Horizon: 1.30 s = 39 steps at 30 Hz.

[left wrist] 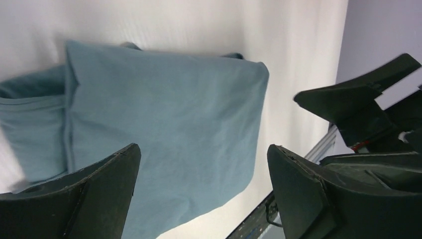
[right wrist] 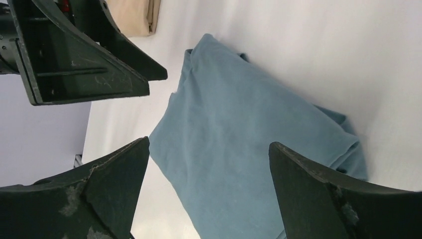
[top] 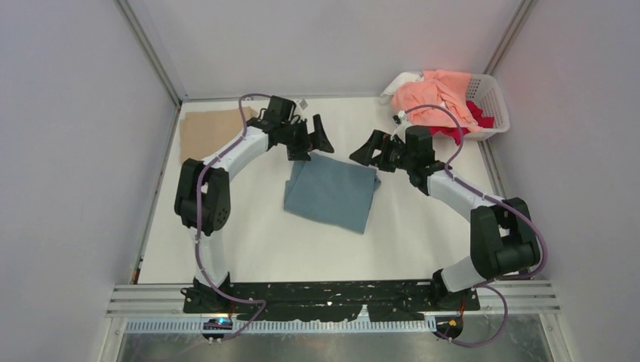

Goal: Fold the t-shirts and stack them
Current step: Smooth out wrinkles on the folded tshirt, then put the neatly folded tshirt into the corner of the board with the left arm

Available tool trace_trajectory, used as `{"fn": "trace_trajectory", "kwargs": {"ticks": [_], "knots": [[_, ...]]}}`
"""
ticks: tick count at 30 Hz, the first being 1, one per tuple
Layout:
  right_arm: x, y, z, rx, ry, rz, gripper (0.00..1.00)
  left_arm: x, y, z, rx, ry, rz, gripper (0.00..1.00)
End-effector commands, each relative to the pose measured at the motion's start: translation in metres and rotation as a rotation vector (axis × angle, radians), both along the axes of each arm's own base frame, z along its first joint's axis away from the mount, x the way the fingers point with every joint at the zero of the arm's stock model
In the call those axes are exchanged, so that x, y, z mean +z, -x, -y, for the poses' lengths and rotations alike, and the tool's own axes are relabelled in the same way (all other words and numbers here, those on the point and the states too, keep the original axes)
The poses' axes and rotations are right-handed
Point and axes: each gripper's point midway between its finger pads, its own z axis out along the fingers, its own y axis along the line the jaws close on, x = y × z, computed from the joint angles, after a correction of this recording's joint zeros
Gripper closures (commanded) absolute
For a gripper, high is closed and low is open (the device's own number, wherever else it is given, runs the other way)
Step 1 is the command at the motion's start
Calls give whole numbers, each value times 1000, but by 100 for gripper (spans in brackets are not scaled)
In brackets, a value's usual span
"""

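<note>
The teal shirt's side edge [top: 295, 182] [left wrist: 69, 117] lies below and back and faces the tan shirt, so my left gripper moves back and down onto it next.
A folded teal-blue t-shirt [top: 332, 193] lies in the middle of the table; it also shows in the left wrist view [left wrist: 164, 119] and the right wrist view [right wrist: 249, 144]. A folded tan t-shirt [top: 211, 132] lies at the far left, its edge in the right wrist view [right wrist: 134, 17]. My left gripper [top: 311, 143] is open and empty above the teal shirt's far left corner. My right gripper [top: 364, 154] is open and empty above its far right corner. Both hover apart from the cloth. Peach-pink [top: 434, 96] and red [top: 472, 119] shirts lie in the basket.
A white lattice basket [top: 494, 102] stands at the far right corner. Grey walls close in the table on three sides. The two grippers face each other closely over the table's far middle.
</note>
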Motion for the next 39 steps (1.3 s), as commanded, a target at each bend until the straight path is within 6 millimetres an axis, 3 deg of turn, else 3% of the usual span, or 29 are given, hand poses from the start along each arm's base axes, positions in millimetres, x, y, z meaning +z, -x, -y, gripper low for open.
{"fn": "trace_trajectory", "kwargs": {"ticks": [1,4,10,13,16,18,21,23,24,27,28,29,30,33,36,39], "knots": [[3,1,-18,12,-131,19,5,-8,25,21,-82,75,-59,0],[-24,-9,-22,4,-128,-46,5,-40,53,13,-73,51,-139,0],[-85,-24,-15,-39,-2,-169,5,-101,119,-24,19,-35,-248,0],[-110,-21,-10,-58,41,-225,5,-119,140,-42,49,-94,-271,0],[-116,-18,-10,-38,78,-235,5,-125,159,-45,49,-93,-273,0],[-106,-19,-16,-5,101,-203,5,-117,162,-43,42,-80,-237,0],[-69,-28,-29,42,140,-108,5,-82,145,-41,37,-86,-102,0],[-35,-35,-30,37,183,-35,5,-54,131,-51,71,-143,-5,0],[-6,-39,-29,12,199,36,5,-35,123,-60,107,-176,67,1],[46,-36,-9,-89,287,177,5,0,111,-91,238,-260,195,0],[71,-26,-1,-119,281,232,5,5,109,-105,297,-306,219,0],[79,-25,13,-186,300,260,5,9,109,-116,332,-337,232,0],[91,-12,24,-226,295,298,5,10,109,-122,342,-358,243,0],[98,11,52,-333,257,339,5,4,105,-131,301,-384,216,1],[96,41,66,-368,187,375,5,-8,100,-117,205,-258,133,0],[97,56,82,-428,184,393,5,-25,91,-101,149,-199,79,0]]}}
